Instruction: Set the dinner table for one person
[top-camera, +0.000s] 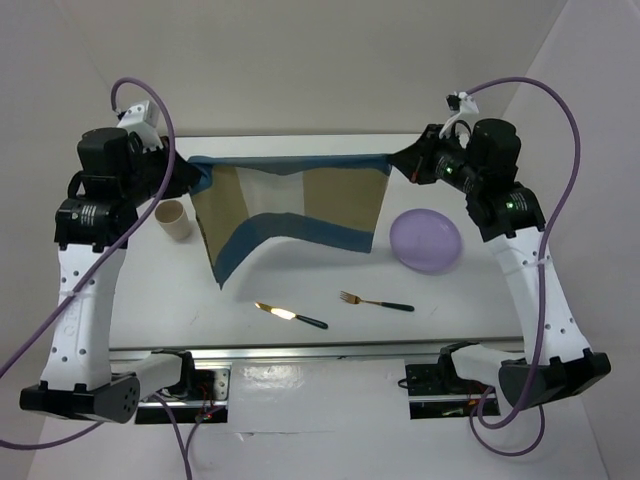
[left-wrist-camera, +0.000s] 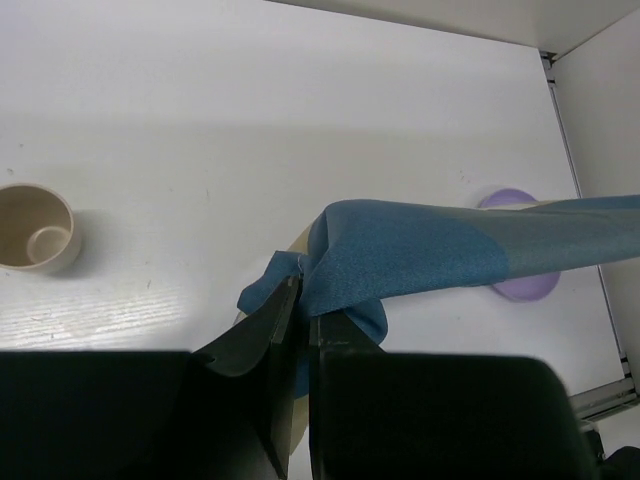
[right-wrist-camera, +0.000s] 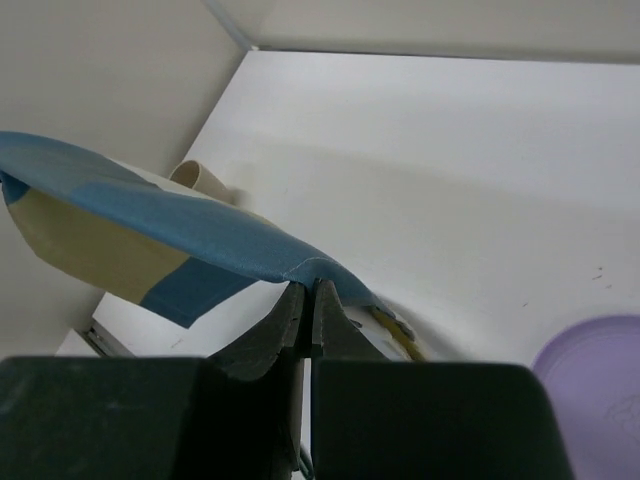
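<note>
The bare far tabletop lies below my right gripper and outward of it. My right gripper will lower outward and away from the plate to release the placemat's corner there.
A blue-and-tan checked placemat hangs stretched in the air between both grippers above the white dinner table. My left gripper is shut on its left top corner, seen in the left wrist view. My right gripper is shut on its right top corner, seen in the right wrist view. The cloth sags in the middle; its lower edge hangs free. A lilac plate lies at the right. A tan cup stands at the left. A knife and a fork lie near the front.
The silver rail runs along the table's near edge by the arm bases. White walls close in the table at the back and sides. The cup and plate show in the left wrist view; the plate also shows in the right wrist view.
</note>
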